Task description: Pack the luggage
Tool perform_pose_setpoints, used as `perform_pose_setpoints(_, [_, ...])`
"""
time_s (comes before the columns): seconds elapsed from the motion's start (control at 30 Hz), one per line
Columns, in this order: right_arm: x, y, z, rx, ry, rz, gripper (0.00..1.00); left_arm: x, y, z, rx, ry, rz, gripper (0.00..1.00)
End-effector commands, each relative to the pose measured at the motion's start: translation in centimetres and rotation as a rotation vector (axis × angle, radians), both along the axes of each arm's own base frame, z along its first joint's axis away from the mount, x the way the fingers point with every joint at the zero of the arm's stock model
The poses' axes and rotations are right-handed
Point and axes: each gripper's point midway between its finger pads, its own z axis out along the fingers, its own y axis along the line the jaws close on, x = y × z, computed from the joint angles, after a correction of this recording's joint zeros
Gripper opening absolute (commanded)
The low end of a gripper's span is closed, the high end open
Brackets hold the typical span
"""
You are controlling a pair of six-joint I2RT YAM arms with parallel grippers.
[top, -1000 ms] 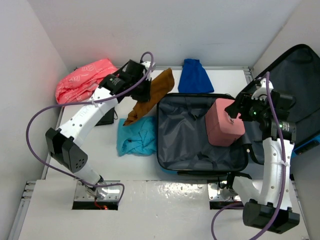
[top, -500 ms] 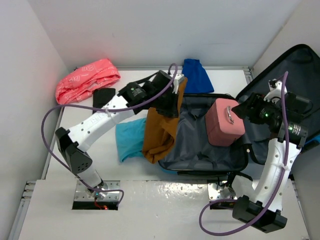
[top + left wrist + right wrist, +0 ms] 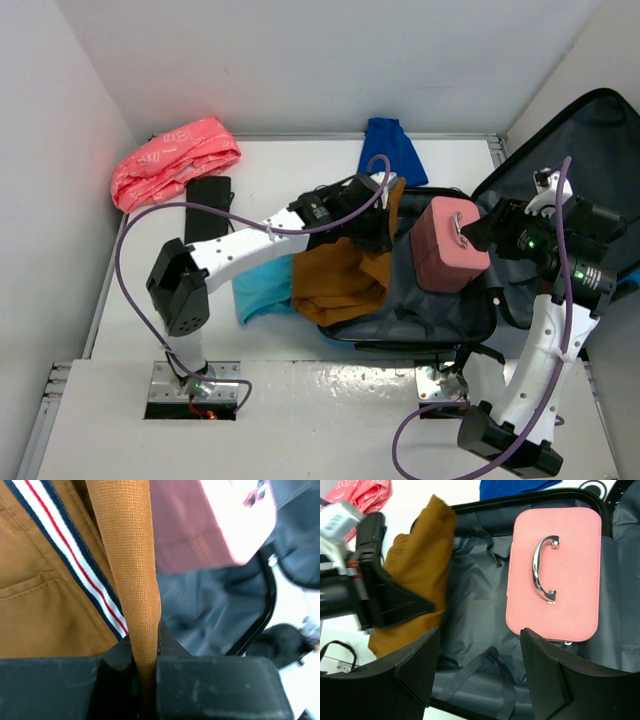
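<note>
My left gripper should move the garment down toward the pink case [image 3: 448,248], to the garment's right in the top view, before it lets go, because the garment hangs over the luggage's edge.
The luggage [image 3: 430,300] lies open on the table, its dark grey lining [image 3: 470,610] facing up and its lid [image 3: 590,150] leaning at the right. A small pink case [image 3: 448,248] with a chrome handle [image 3: 542,570] sits in the luggage's right half. My left gripper [image 3: 372,222] is shut on a brown garment [image 3: 135,555] with a striped trim. The garment [image 3: 340,275] hangs over the luggage's left edge. My right gripper [image 3: 480,635] is open and empty, its fingertips over the pink case by the handle in the top view [image 3: 480,232].
A pink plastic bag [image 3: 175,155] and a black flat item [image 3: 207,208] lie at the back left. A blue cloth [image 3: 390,150] lies behind the luggage. A teal cloth [image 3: 258,290] lies left of it, partly under the brown garment. White walls close in the table.
My left arm has carried the brown garment from the back of the table rightward, to over the luggage's left half. My right gripper has stayed open and shifted slightly.
</note>
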Motion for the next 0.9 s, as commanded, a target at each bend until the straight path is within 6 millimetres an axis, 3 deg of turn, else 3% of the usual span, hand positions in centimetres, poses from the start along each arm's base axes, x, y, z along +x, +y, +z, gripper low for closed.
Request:
perform_pose_setpoints(0.0, [-0.1,-0.4,1.0,-0.047,-0.031,-0.007,0.65,-0.3,-7.0,8.0,-0.472,-0.096,-0.096,0.0])
perform_pose_setpoints(0.03, [-0.1,-0.5,0.9,-0.05,-0.027,-0.006,0.65,0.0,-6.6,6.4,-0.494,-0.048,-0.046,0.0])
perform_pose_setpoints(0.2, [0.0,-0.6,0.6,-0.052,-0.023,-0.006,0.65,0.0,-8.2,5.3,-0.577,0.0,-0.062,0.0])
perform_pose_setpoints(0.23, [0.1,-0.6,0.7,-0.051,-0.028,-0.004,0.65,-0.2,-8.5,6.4,-0.636,0.005,-0.072,0.0])
perform_pose_setpoints(0.3, [0.2,-0.5,0.7,-0.042,-0.027,0.003,0.65,-0.4,-8.6,5.0,-0.666,0.043,-0.094,0.0])
perform_pose_setpoints(0.33, [0.4,-0.4,1.0,-0.043,-0.039,0.009,0.65,0.0,-8.4,6.5,-0.735,0.012,-0.11,0.0])
perform_pose_setpoints(0.5, [1.0,0.4,1.6,-0.006,-0.076,0.063,0.65,1.9,-6.0,3.4,-0.664,0.032,-0.046,0.0])
perform_pose_setpoints(0.6, [1.0,1.7,2.0,0.051,-0.109,0.134,0.65,3.4,-2.7,1.0,-0.509,-0.005,0.052,0.04])
perform_pose_setpoints(0.7, [1.1,2.9,2.3,0.115,-0.166,0.179,0.62,3.9,0.3,-0.8,-0.342,-0.057,0.108,0.43])
perform_pose_setpoints(0.73, [1.2,3.1,2.2,0.134,-0.172,0.183,0.62,3.9,0.8,-1.1,-0.313,-0.063,0.118,0.84])
perform_pose_setpoints(0.77, [1.6,3.2,1.3,0.156,-0.168,0.188,0.62,3.7,1.3,-2.1,-0.271,-0.05,0.123,1.0])
perform_pose_setpoints(0.87, [2.1,4.0,0.6,0.154,-0.153,0.225,0.61,3.9,2.1,-0.8,-0.258,-0.115,0.116,1.0])
